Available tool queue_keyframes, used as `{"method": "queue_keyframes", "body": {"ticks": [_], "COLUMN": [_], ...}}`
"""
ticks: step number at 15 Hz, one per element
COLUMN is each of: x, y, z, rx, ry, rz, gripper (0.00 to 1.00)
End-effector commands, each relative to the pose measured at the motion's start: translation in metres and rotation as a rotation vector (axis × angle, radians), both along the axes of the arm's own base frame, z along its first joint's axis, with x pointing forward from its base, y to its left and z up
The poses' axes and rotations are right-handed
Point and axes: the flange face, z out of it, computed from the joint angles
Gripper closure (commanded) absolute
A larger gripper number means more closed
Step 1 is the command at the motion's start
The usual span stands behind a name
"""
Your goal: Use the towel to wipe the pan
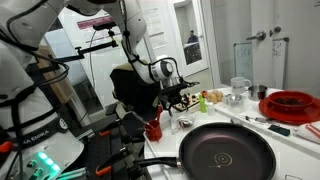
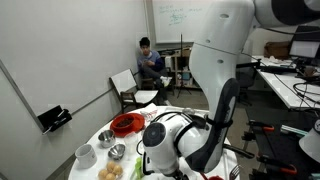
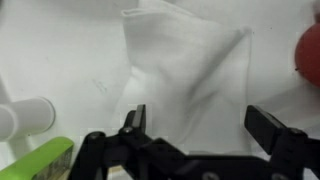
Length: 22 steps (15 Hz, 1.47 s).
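Note:
The towel's bunched end (image 3: 194, 132) lies below the robot's gripper, between its wide-open fingers, so the gripper needs to go down onto it next and close both fingers there.
The wrist view looks down on the white towel (image 3: 185, 70), lying crumpled on the white table. My gripper (image 3: 200, 125) hangs just above the towel's near part, open, jaws wide apart with nothing between them. The left finger (image 3: 136, 122) and right finger (image 3: 272, 130) straddle the cloth. In an exterior view, the large black pan (image 1: 225, 152) sits at the table's front with its handle (image 1: 160, 162) pointing left. There the gripper (image 1: 178, 98) is behind the pan, over the table's back part. The towel is small but clear to make out in the first exterior view, on the table just below the gripper.
A red round dish (image 1: 292, 103) (image 2: 127, 124) stands on the table beyond the pan. Small bowls (image 2: 86, 154), cups and food items crowd the table's far side. In the wrist view, a green object (image 3: 40, 160), a white cylinder (image 3: 25, 118) and a red thing (image 3: 310, 50) flank the towel.

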Motion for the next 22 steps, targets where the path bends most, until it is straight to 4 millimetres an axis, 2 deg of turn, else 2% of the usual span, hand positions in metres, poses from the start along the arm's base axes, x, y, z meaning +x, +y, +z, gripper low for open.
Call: {"method": "queue_keyframes", "body": {"ticks": [1, 6, 7, 9, 12, 17, 18, 20, 22], "x": [0.011, 0.018, 0.018, 0.018, 0.018, 0.021, 0.021, 0.019, 0.017], "y": [0.01, 0.013, 0.013, 0.012, 0.012, 0.014, 0.015, 0.018, 0.022], "z": [-0.024, -0.037, -0.04, -0.045, -0.049, -0.041, -0.038, -0.031, -0.023], "rx": [-0.016, -0.043, -0.046, -0.047, -0.049, -0.053, -0.054, -0.049, -0.048], "ry": [-0.04, -0.057, -0.058, -0.053, -0.048, -0.055, -0.056, -0.057, -0.068], "rz": [0.021, 0.041, 0.043, 0.049, 0.049, 0.042, 0.046, 0.046, 0.055], "gripper": [0.0, 0.0, 0.25, 0.32, 0.56, 0.93, 0.95, 0.92, 0.92]}}
